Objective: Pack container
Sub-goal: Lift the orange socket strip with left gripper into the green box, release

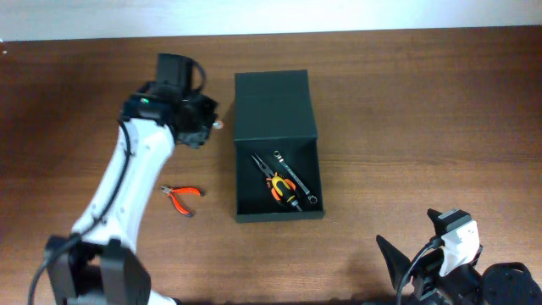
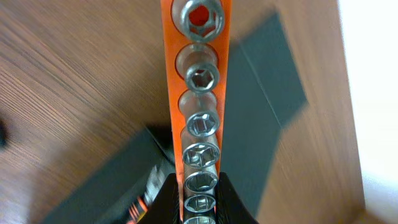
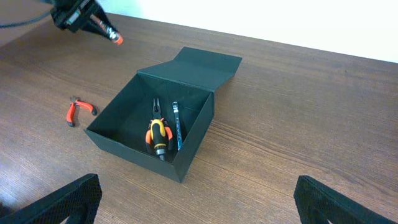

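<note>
The orange bar should next go to the right in the overhead view with my left gripper, down into the container beside the wrench, because the container's lid-side corner (image 1: 302, 159) is empty.
The container (image 1: 279, 215) is a dark green box, open, its flap lid lying flat toward the far side; it also shows in the right wrist view (image 3: 134, 152) and, blurred, in the left wrist view (image 2: 267, 81). Inside lie orange-and-black-handled pliers (image 1: 279, 188), a yellow-and-black screwdriver on top of them, and a wrench (image 1: 296, 178). My left gripper (image 2: 198, 186) is shut on an orange rail of steel sockets (image 2: 199, 74) and holds it in the air just left of the lid (image 1: 207, 119). My right gripper (image 3: 196, 199) is open and empty, near the table's front right (image 1: 423, 246).
Small red-handled pliers (image 1: 182, 196) lie on the wooden table left of the box, also in the right wrist view (image 3: 78, 111). The table's far edge meets a white wall.
</note>
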`<state>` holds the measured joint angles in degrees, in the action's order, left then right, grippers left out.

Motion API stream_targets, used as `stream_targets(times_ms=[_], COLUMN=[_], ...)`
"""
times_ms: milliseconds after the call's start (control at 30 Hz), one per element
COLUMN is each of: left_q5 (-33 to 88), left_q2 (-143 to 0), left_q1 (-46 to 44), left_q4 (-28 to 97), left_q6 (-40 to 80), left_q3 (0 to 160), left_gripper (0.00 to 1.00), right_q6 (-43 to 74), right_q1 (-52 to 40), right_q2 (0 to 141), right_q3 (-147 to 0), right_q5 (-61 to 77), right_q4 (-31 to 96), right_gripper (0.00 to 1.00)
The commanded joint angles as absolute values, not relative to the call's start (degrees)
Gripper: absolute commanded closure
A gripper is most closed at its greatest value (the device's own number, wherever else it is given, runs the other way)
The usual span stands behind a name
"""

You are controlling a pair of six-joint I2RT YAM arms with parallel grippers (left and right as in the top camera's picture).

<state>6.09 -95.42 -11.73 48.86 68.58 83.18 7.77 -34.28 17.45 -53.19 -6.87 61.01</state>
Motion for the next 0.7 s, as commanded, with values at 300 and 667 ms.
stream_targets(times_ms=[300,667], left_q5=[-2.09,-2.55], left_q2=[-93.23,-98.91], left_q1=[-34.92,-42.87], left_q4=[48.95,52.53], left_q6=[80.29,95.13], left_q3=[83.42,83.42], left_gripper=[0.98,0.98], right_q6=[8.47,8.47], right_q1=[-34.11,-34.11], right_q2=[17.02,17.02], right_q3=[-53.01,-53.01], right_q5=[-7.81,-7.81], right_q4=[60.71,60.71], right_gripper=[0.01,0.01])
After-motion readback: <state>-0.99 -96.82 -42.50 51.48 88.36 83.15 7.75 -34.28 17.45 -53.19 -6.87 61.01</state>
